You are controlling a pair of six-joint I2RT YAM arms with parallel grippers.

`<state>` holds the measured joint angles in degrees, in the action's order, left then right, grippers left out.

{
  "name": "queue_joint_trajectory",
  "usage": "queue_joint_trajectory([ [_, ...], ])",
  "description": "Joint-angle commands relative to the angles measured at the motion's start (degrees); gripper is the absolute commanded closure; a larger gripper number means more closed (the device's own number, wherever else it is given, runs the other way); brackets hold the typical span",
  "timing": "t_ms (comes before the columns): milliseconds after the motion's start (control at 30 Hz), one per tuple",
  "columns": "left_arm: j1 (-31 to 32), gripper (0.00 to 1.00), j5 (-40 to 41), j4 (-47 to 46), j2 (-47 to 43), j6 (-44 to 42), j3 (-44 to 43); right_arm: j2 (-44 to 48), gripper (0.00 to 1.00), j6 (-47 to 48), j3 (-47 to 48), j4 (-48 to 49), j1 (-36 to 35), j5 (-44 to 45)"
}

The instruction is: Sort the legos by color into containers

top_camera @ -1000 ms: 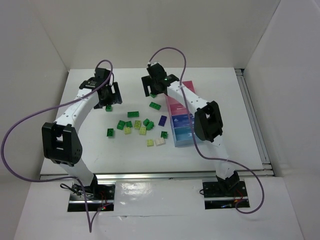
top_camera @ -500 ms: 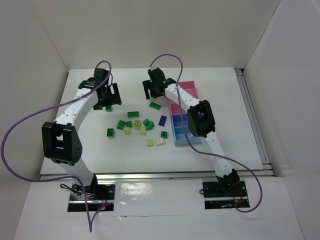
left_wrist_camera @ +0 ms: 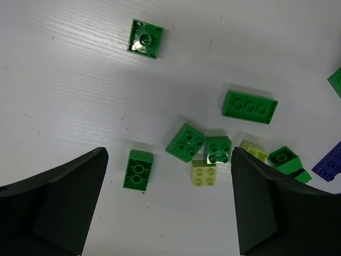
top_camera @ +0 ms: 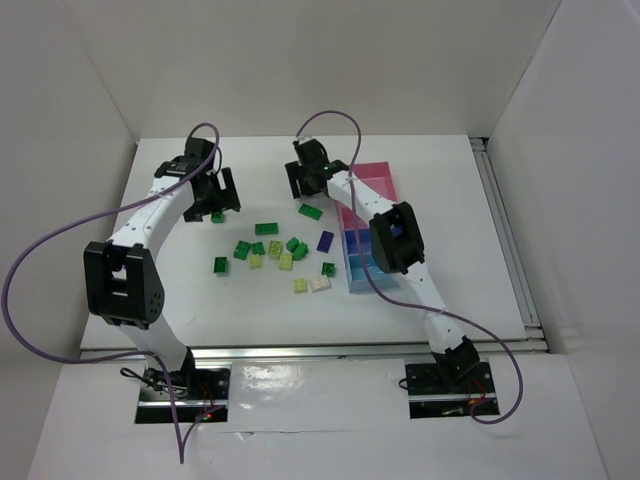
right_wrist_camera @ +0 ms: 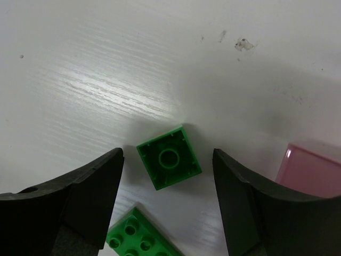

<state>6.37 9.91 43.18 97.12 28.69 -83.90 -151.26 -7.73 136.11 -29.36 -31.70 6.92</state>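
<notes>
My left gripper is open and will next move outward and down until its fingers straddle the upside-down green square brick, since it lies alone with bare table around it.
The legos (top_camera: 270, 248) lie scattered mid-table: mostly dark green, some pale yellow-green, one cream (top_camera: 320, 283), one purple (top_camera: 325, 241). The containers (top_camera: 381, 179) form a row at the right, pink at the far end and blue nearer. My right gripper (top_camera: 305, 181) is open, its jaws on either side of an upside-down green square brick (right_wrist_camera: 169, 164) on the table, not touching it. A second green brick (right_wrist_camera: 139, 238) lies just below. My left gripper (top_camera: 215, 196) is open and empty above the table, an upside-down green brick (left_wrist_camera: 138, 169) well below its jaws (left_wrist_camera: 168, 184).
A pink bin corner (right_wrist_camera: 313, 169) shows beside my right finger. In the left wrist view, a green square brick (left_wrist_camera: 145, 39) lies far ahead, a long green brick (left_wrist_camera: 249, 106) to the right, and a pale brick (left_wrist_camera: 203, 174) near the right finger. White walls enclose the table.
My right gripper has lowered around the green square brick and its elbow has folded in over the blue bin. My left arm has barely moved. No brick has moved.
</notes>
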Motion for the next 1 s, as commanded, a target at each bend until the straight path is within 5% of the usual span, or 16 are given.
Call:
queue_joint_trajectory([
  [0,-0.7,0.01,-1.6,-0.6,0.3,-1.1,0.6,-0.9,0.26,1.1,2.7,2.6,0.3,0.8],
  [133,-0.7,0.01,-2.2,-0.6,0.3,-1.1,0.1,-0.9,0.46,1.1,3.3,3.3,-0.2,0.2],
  [300,-0.7,0.01,-2.7,0.0,0.9,-0.6,0.1,3.6,0.58,1.1,3.3,4.4,-0.7,-2.4],
  [667,-1.8,0.0,-4.6,1.8,8.4,-2.4,-5.5,24.4,0.61,-1.4,-15.4,9.4,-1.7,2.6],
  [967,-2.3,0.0,-3.4,3.1,13.3,-2.5,-7.2,37.1,0.61,-8.4,-34.8,8.7,8.5,5.0],
])
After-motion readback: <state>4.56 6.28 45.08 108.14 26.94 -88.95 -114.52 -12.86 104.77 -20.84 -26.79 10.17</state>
